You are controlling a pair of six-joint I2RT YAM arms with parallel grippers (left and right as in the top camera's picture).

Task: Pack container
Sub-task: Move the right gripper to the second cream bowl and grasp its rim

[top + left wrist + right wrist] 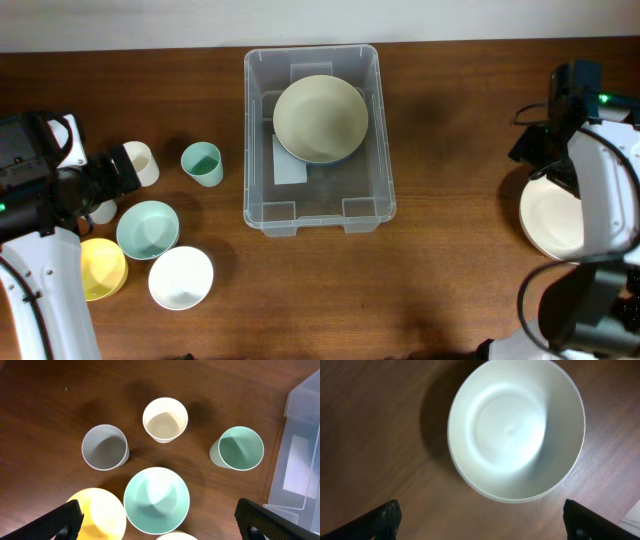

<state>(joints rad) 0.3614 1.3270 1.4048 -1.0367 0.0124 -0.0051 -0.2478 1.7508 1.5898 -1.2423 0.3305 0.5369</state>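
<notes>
The container-side rim of the large white bowl gets my right gripper lowered onto it next, since it lies below the gripper's open fingers, atop the table.
The clear plastic container (pixel 251 140) stands at the table's middle back, with a beige bowl (pixel 320 120) tilted inside it. Its corner shows in the left wrist view (pixel 302 455). My left gripper (pixel 161 526) is open and empty above a teal bowl (pixel 156 500), a yellow bowl (pixel 102 515), a grey cup (pixel 104 446), a cream cup (pixel 165 420) and a teal cup (pixel 240 448). My right gripper (pixel 487 522) is open and empty over the table, just short of a large white bowl (pixel 516 427) that also shows in the overhead view (pixel 550 220).
A smaller white bowl (pixel 181 277) sits in front of the teal bowl (pixel 148 229) and right of the yellow bowl (pixel 103 268). The cream cup (pixel 141 161) and teal cup (pixel 202 163) stand left of the container. Both arms stay near the table's side edges.
</notes>
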